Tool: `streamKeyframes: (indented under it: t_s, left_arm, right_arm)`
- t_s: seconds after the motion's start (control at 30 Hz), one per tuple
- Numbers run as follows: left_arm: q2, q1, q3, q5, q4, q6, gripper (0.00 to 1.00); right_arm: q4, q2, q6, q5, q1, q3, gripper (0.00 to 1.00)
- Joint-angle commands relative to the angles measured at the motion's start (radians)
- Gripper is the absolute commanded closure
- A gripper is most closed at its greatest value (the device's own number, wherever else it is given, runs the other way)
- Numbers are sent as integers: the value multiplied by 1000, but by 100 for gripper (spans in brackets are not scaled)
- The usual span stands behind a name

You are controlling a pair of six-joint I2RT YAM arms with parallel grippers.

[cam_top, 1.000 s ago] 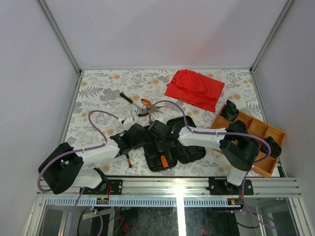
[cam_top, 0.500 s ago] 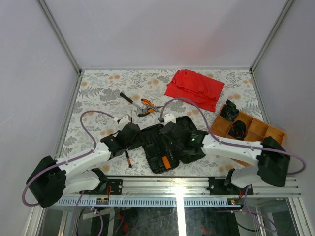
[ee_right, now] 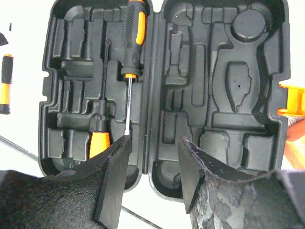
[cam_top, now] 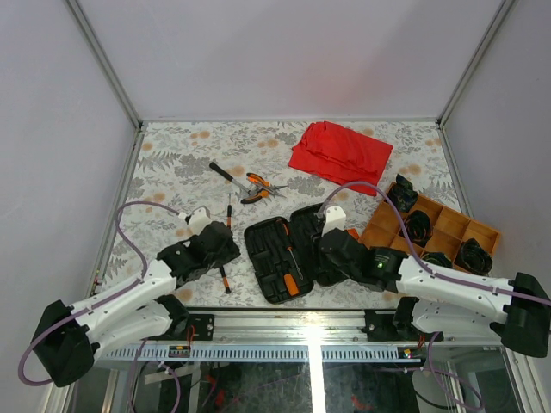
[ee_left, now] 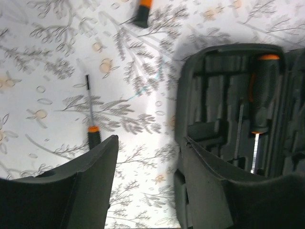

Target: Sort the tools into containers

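The left gripper should next draw back and lower onto the handle of the nearer loose screwdriver (cam_top: pixel 225 280), because that tool is outside the open case (cam_top: pixel 274 274).
The black tool case (cam_top: pixel 274 274) (ee_right: pixel 214 86) lies open and flat at the near middle of the table. Two orange-and-black screwdrivers (ee_right: pixel 132 33) sit in the slots of its left half. My left gripper (cam_top: pixel 225 245) (ee_left: pixel 150 140) is open over bare table just left of the case (ee_left: pixel 224 119), with nothing between its fingers. My right gripper (cam_top: pixel 334 258) (ee_right: pixel 152 157) hangs open above the near end of the case's hinge, holding nothing. Loose on the table are a slim screwdriver (cam_top: pixel 228 212) (ee_left: pixel 89 107), a second one (cam_top: pixel 224 280), orange-handled pliers (cam_top: pixel 256 186) and a black-handled driver (cam_top: pixel 221 171).
A red cloth (cam_top: pixel 340 155) lies at the back right. A wooden compartment tray (cam_top: pixel 472 229) holding black items stands at the right edge. The case's orange latch (ee_right: pixel 290 102) faces that tray. Metal rails frame the table.
Both grippers opened and both arms pulled back from the case, the left one leftwards and the right one rightwards. The case now lies uncovered and open.
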Motion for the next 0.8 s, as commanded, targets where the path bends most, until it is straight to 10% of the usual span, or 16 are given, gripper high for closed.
streamKeyframes:
  t_s: [0.0, 0.77]
  left_arm:
    - [-21, 7, -62, -16, -83, -83, 45]
    - [152, -75, -64, 82, -171, -141, 51]
  right_arm:
    - [21, -75, 27, 49, 5, -42, 48]
    - [65, -48, 85, -7, 5, -108, 47]
